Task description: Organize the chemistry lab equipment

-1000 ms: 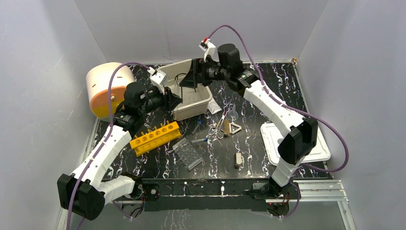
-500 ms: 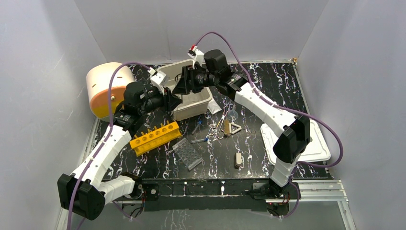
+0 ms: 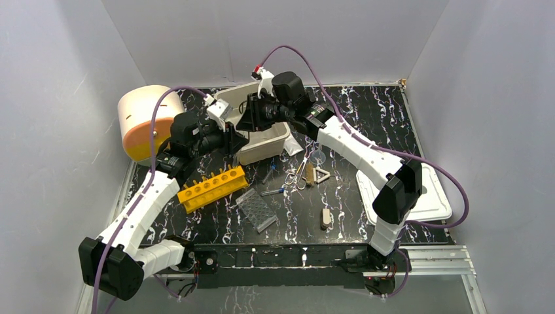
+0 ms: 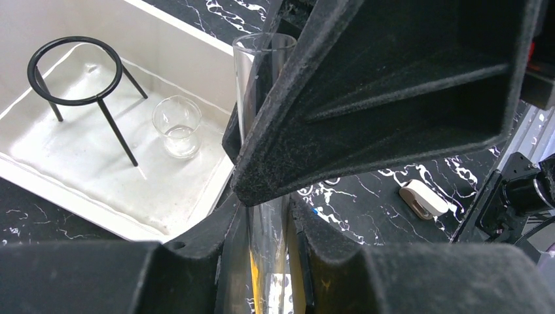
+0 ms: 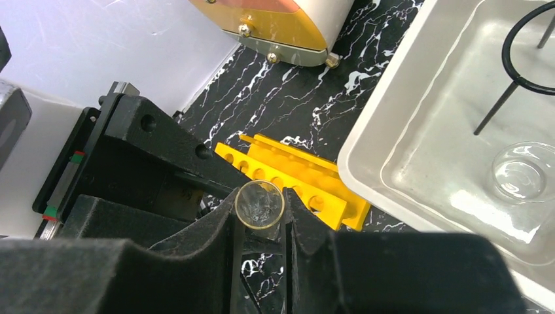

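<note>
My right gripper holds the tube. It should next carry the tube down and back to the empty rack hole nearest the tub, lower it in and let go of it.
A clear glass test tube (image 4: 262, 85) stands upright between my left gripper's (image 4: 268, 222) fingers, which are shut on its lower part. My right gripper (image 5: 260, 219) has its pads pressed against both sides of the tube's open mouth (image 5: 260, 204). The two grippers meet just left of the beige tub (image 3: 278, 145), above its near corner. Inside the tub stand a black wire ring-stand (image 4: 75, 72) and a small clear beaker (image 4: 177, 124). On the mat lie metal forceps (image 3: 298, 175), a pale triangle (image 3: 321, 174), a clear round dish (image 3: 317, 157) and a blue-tipped tool (image 3: 273, 192).
A yellow tube rack (image 3: 213, 188) lies below the left gripper, with a clear well plate (image 3: 256, 210) beside it. A round beige and orange device (image 3: 145, 118) stands at the far left. The flat white lid (image 3: 432, 196) lies at the right, a small beige block (image 3: 325, 218) near the front.
My right arm has swung left and down from above the tub to the tube held by the left gripper, and its jaws have closed onto the tube's top. The left arm stayed still.
</note>
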Tool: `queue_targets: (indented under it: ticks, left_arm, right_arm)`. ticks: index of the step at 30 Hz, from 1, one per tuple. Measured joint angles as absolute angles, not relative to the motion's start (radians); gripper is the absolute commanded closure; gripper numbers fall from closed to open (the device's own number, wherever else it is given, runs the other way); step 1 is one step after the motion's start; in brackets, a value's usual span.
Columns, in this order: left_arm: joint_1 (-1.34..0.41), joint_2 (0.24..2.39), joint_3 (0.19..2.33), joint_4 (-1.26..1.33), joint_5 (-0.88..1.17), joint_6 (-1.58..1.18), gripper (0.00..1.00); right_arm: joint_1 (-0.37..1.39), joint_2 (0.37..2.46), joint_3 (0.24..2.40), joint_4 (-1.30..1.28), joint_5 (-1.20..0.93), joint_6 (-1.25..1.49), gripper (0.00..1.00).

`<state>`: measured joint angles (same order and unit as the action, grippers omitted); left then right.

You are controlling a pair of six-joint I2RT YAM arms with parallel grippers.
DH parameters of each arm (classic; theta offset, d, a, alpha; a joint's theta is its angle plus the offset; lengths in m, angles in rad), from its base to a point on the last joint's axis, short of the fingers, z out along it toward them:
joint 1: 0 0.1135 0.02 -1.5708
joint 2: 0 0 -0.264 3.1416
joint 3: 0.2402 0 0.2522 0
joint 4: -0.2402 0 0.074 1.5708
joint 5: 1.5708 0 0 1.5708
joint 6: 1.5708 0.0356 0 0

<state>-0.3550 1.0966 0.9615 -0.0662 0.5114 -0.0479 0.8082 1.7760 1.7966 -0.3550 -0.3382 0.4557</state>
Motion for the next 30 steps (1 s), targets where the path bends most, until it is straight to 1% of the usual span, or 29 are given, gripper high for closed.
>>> queue_targets:
  ticks: [2,3,4,5,7,9,14,17,21,26,30]
  left_arm:
    - [-0.355,1.097,0.962,-0.067,0.508,-0.055,0.77]
    - [-0.355,1.098,0.962,-0.068,0.506,-0.06,0.63]
    - [-0.355,1.098,0.962,-0.068,0.505,-0.064,0.53]
    - [-0.356,1.099,0.964,-0.07,0.502,-0.07,0.46]
    - [-0.356,1.1,0.968,-0.085,0.493,-0.091,0.36]
    - [-0.356,1.102,0.971,-0.1,0.486,-0.108,0.3]
    - [-0.356,1.095,0.971,-0.149,0.461,-0.159,0.23]
    - [-0.356,1.053,0.971,-0.203,0.383,-0.204,0.2]
    - [-0.357,0.978,0.994,-0.305,0.219,-0.287,0.21]
    - [-0.356,0.888,0.995,-0.389,-0.016,-0.424,0.24]
    - [-0.355,0.895,1.009,-0.495,-0.191,-0.541,0.24]
  right_arm:
    - [0.81,1.776,1.799,-0.362,-0.331,0.447,0.74]
    - [0.812,1.776,1.802,-0.365,-0.323,0.443,0.74]
    - [0.815,1.776,1.804,-0.369,-0.314,0.438,0.74]
    - [0.817,1.776,1.806,-0.373,-0.303,0.432,0.74]
    - [0.816,1.776,1.814,-0.376,-0.273,0.417,0.74]
    - [0.812,1.776,1.83,-0.392,-0.24,0.399,0.74]
    - [0.806,1.776,1.874,-0.411,-0.18,0.35,0.74]
    - [0.806,1.776,1.882,-0.418,-0.16,0.321,0.74]
    - [0.813,1.772,1.874,-0.416,-0.137,0.29,0.74]
    - [0.873,1.701,1.739,-0.369,-0.076,0.261,0.74]
    - [0.949,1.662,1.663,-0.324,-0.03,0.242,0.74]
